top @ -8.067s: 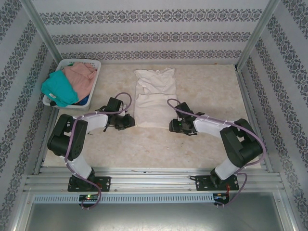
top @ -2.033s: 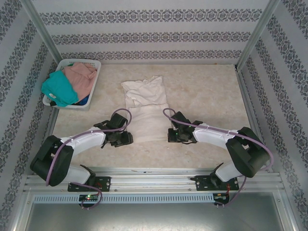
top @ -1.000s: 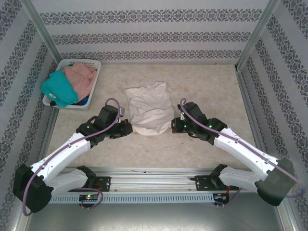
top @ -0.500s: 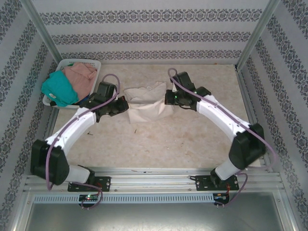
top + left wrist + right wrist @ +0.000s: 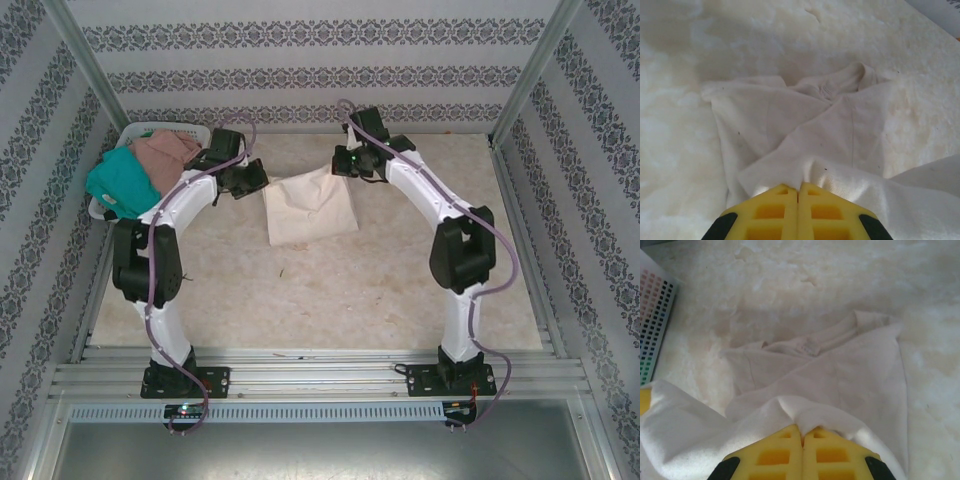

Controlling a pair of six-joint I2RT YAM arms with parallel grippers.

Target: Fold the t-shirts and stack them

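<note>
The t-shirt's corner goes outward and down next over the t-shirt's shoulder beside the collar, where my left gripper releases it. That shoulder still lies uncovered beyond the lifted edge.
The cream t-shirt lies folded at the back middle of the table. Its lifted edge is stretched between my two grippers. My left gripper is shut on the left corner of that edge, and the yellow fingertips pinch a fold of cloth. My right gripper is shut on the right corner, cloth bunched over its tips. Below them the collar rests on the table. The teal t-shirt and the pink t-shirt lie heaped in the basket.
The white lattice basket stands at the back left corner, close to my left arm, and its wall shows at the left of the right wrist view. Patterned walls and metal posts enclose the table. Bare marble-look tabletop spreads toward the near edge.
Both arms have stretched toward the back wall, carrying the cream t-shirt's near edge up and over its far half. The shirt's footprint has shortened and shifted backward.
</note>
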